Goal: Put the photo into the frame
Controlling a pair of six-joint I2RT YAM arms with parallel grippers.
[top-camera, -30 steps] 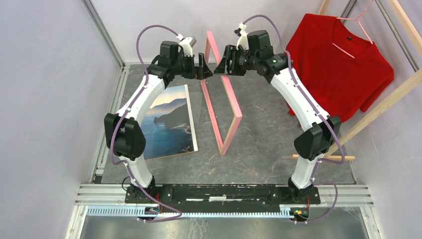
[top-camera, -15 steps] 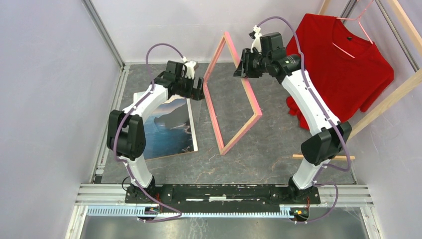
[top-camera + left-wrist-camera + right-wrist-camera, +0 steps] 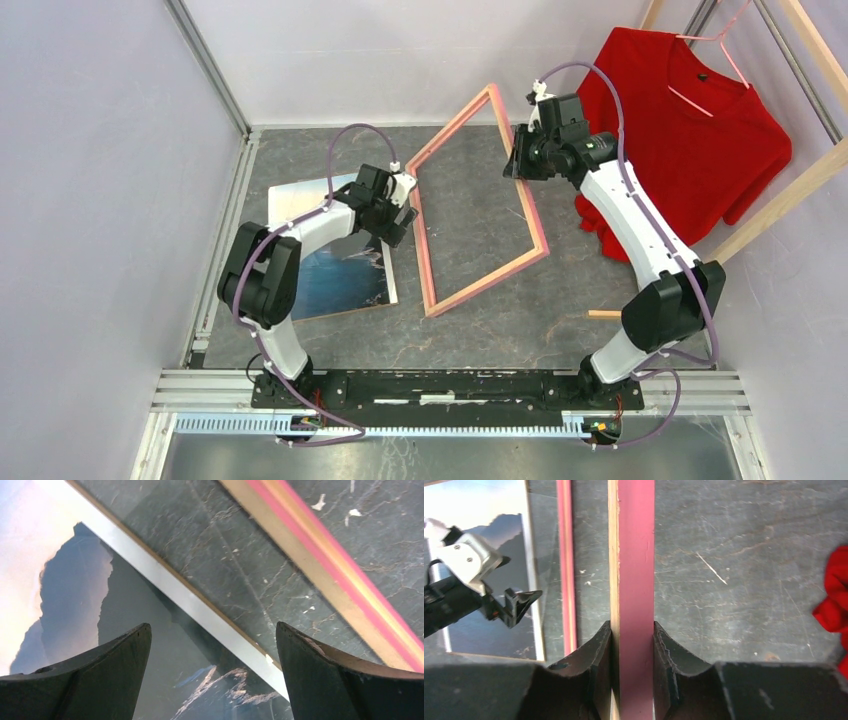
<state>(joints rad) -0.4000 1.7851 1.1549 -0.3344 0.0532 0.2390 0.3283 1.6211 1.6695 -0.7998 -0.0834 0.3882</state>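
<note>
My right gripper swings the frame's raised bar down and back onto the bare tabletop (image 3: 548, 222) beside the red shirt and releases it next, because the frame (image 3: 422, 245) still leans.
The frame (image 3: 422, 245) is thin and pink with a wood-coloured edge. It leans tilted, its left rail down on the table next to the photo and its right rail raised. My right gripper (image 3: 517, 160) is shut on that raised rail; in the right wrist view both fingers of the gripper (image 3: 631, 626) press the pink rail of the frame (image 3: 636, 555). The photo (image 3: 335, 265), blue mountains under a pale sky, lies flat on the table at left. My left gripper (image 3: 398, 218) hangs open just above the photo's right edge (image 3: 150, 580), nothing between its fingers (image 3: 212, 627).
A red shirt (image 3: 690, 120) on a pink hanger hangs from a wooden rack (image 3: 790, 190) at the right, close to my right arm. A short wooden stick (image 3: 605, 314) lies on the dark table (image 3: 500, 330). Pale walls and metal posts enclose the table.
The frame stood upright on edge between both grippers. My right gripper has closed on its rail and swung it over to the right. My left arm has dropped down to the photo's edge.
</note>
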